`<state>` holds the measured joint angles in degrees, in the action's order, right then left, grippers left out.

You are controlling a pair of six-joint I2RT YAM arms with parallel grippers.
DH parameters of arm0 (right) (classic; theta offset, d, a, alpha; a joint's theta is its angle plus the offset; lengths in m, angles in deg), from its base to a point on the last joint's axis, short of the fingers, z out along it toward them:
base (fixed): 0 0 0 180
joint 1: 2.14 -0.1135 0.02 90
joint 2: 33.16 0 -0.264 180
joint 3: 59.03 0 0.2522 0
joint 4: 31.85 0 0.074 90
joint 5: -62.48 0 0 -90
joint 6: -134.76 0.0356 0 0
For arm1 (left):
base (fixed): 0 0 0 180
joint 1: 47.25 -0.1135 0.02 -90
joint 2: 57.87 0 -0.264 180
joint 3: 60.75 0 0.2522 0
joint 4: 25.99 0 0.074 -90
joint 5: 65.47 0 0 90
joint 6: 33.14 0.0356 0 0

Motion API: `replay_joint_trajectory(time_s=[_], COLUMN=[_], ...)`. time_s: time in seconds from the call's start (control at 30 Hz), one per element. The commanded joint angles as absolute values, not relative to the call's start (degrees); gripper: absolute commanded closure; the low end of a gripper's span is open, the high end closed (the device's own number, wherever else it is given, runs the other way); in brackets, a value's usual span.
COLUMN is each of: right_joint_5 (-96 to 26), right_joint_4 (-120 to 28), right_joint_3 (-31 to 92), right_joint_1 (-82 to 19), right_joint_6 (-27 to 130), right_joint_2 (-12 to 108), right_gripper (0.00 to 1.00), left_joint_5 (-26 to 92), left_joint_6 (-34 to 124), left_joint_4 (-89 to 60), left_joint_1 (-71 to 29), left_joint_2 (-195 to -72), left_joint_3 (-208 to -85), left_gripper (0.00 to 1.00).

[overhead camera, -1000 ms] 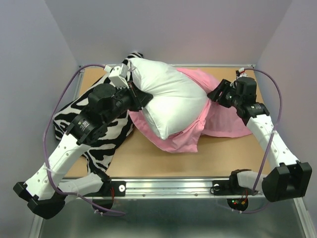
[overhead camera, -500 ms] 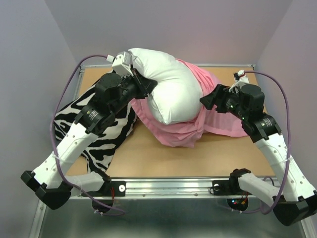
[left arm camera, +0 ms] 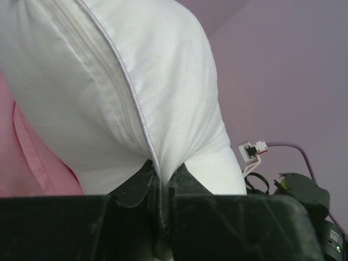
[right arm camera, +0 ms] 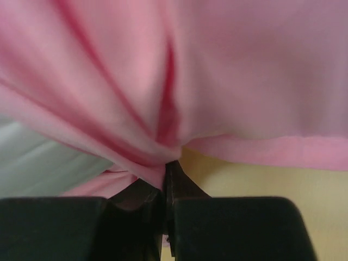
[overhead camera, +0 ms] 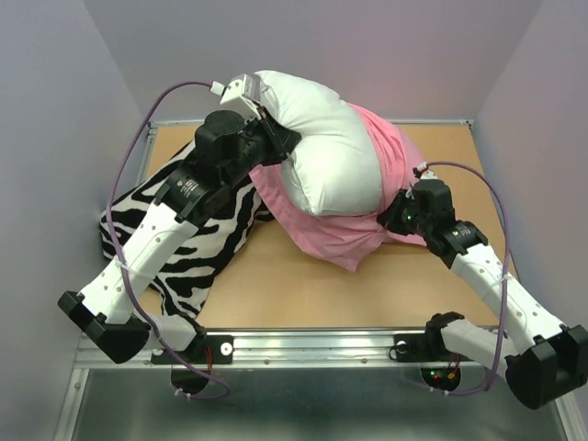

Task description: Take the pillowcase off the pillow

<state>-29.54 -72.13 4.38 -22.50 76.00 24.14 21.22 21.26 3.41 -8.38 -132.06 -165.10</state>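
Observation:
Next, my left gripper draws back and down to the bare wood by the metal bar to release the pillow's edge. This is because the pillowcase still covers one end of the pillow.
The white pillow hangs lifted at the back middle, most of it bare, its zipped seam showing in the left wrist view. My left gripper is shut on the pillow's edge. The pink pillowcase drapes under and behind the pillow down to the table. Low at the pillowcase's right side, my right gripper is shut on a bunched fold of the pink cloth, well above the wooden table.
A black-and-white zebra-striped pillow lies on the left of the table under my left arm. The wooden table has a metal rail along its near edge. Lilac walls close in the back and sides.
My left gripper has lifted the pillow higher and further back. My right gripper has come down and leftward onto the pillowcase's edge and shut on it.

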Motion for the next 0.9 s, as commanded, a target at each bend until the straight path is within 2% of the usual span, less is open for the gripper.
replay_joint_trajectory(time_s=[0.0, 0.07, 0.1, 0.2, 0.23, 0.33, 0.47, 0.67, 0.87], right_joint_5=[-18.0, -16.6, -16.9, -21.9, -23.8, -30.8, -38.8, -39.0, -34.5], right_joint_4=[-71.7, -71.3, -71.4, -71.3, -71.5, -73.7, -75.4, -76.4, -82.3], right_joint_3=[-0.2, -1.1, -0.5, 1.9, 4.9, 11.7, 22.6, 35.7, 47.6], right_joint_1=[-22.7, -22.7, -22.7, -22.7, -22.7, -22.7, -22.8, -23.1, -30.2], right_joint_6=[79.5, 79.8, 79.8, 78.0, 77.2, 74.6, 72.8, 68.1, 58.5], right_joint_2=[24.7, 25.5, 25.5, 21.4, 20.6, 18.7, 21.3, 32.5, 46.4], right_gripper=[0.93, 0.82, 0.70, 0.47, 0.36, 0.25, 0.23, 0.22, 0.20], left_joint_5=[18.1, 19.2, 21.3, 27.3, 30.7, 31.2, 29.7, 23.3, 21.0], left_joint_6=[22.8, 22.8, 22.7, 22.2, 22.4, 23.5, 23.0, 16.8, 5.5], left_joint_4=[-3.9, -3.7, -4.0, -6.2, -6.9, -8.6, -11.3, -18.5, -30.0], left_joint_1=[-10.0, -10.2, -10.2, -10.2, -9.6, -6.2, -0.1, 11.0, 18.5], left_joint_2=[-128.5, -127.0, -126.3, -123.6, -122.9, -119.4, -114.0, -109.2, -106.4], left_joint_3=[-173.9, -173.2, -170.8, -164.8, -160.0, -149.7, -137.6, -119.9, -101.8], left_gripper=[1.00, 1.00, 1.00, 1.00, 1.00, 1.00, 1.00, 1.00, 1.00])
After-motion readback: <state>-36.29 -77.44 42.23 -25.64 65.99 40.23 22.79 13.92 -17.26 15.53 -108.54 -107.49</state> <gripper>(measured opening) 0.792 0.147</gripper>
